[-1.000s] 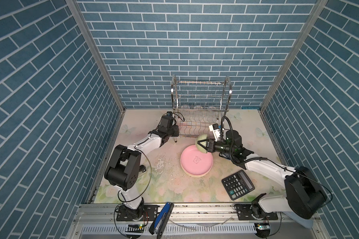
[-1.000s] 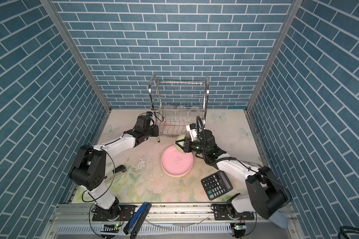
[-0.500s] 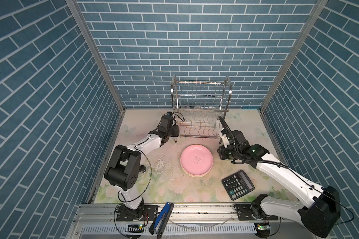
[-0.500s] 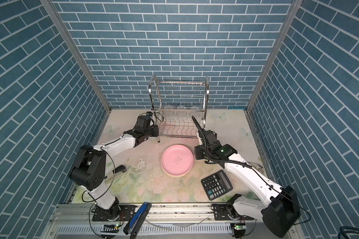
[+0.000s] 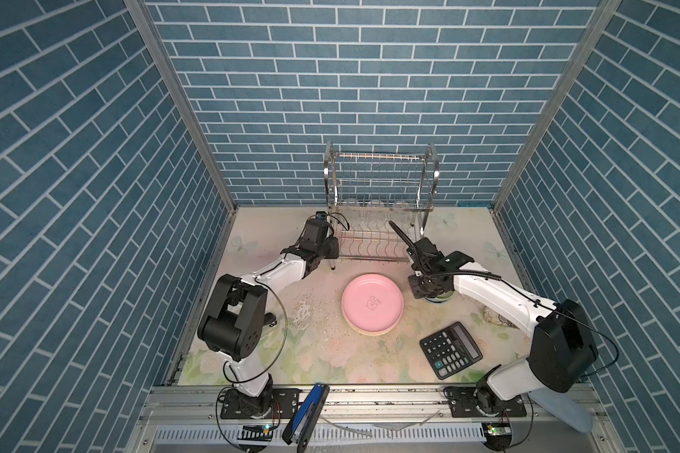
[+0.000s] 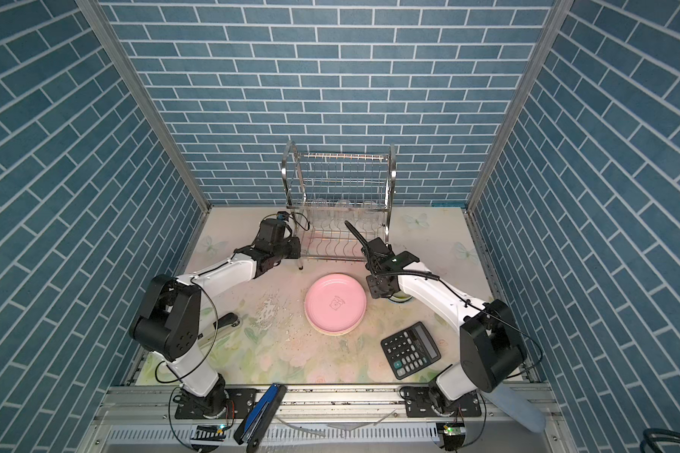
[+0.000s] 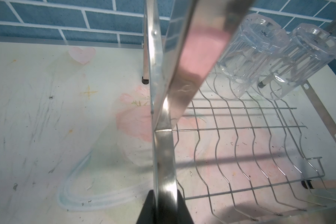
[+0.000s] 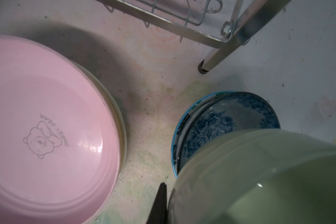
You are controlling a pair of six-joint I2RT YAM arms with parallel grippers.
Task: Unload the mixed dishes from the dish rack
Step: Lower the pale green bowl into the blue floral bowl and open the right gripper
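Observation:
The blue-white patterned bowl [image 8: 229, 121] lies open below my right gripper. The pale-green bowl [image 8: 260, 174] goes down into that nested bowl next, and my right gripper releases the pale-green bowl's rim.
The silver dish rack [image 5: 381, 184] [image 6: 338, 184] stands at the back wall. Clear glasses [image 7: 248, 54] lie on its lower tier. My left gripper [image 5: 328, 251] [image 7: 164, 194] is shut on the rack's side frame [image 7: 182, 77]. My right gripper [image 5: 428, 288] [image 8: 169, 209] is shut on the rim of a pale-green bowl [image 8: 260, 174] [image 6: 400, 298]. It holds that bowl just over a blue-white patterned bowl [image 8: 221, 120], which sits nested in a blue-rimmed bowl. A pink plate [image 5: 371, 304] [image 8: 43, 126] tops a stack of pale plates on the mat.
A black calculator [image 5: 450, 349] [image 6: 411, 349] lies right of the plate stack. The rack's front leg [image 8: 211, 62] stands close to the bowls. White crumbs [image 5: 305, 310] are scattered left of the plates. A blue tool [image 5: 307, 415] rests on the front rail.
My right arm has swung right with the pale-green bowl, from beside the rack's front to above the nested bowls. The left arm has stayed on the rack frame.

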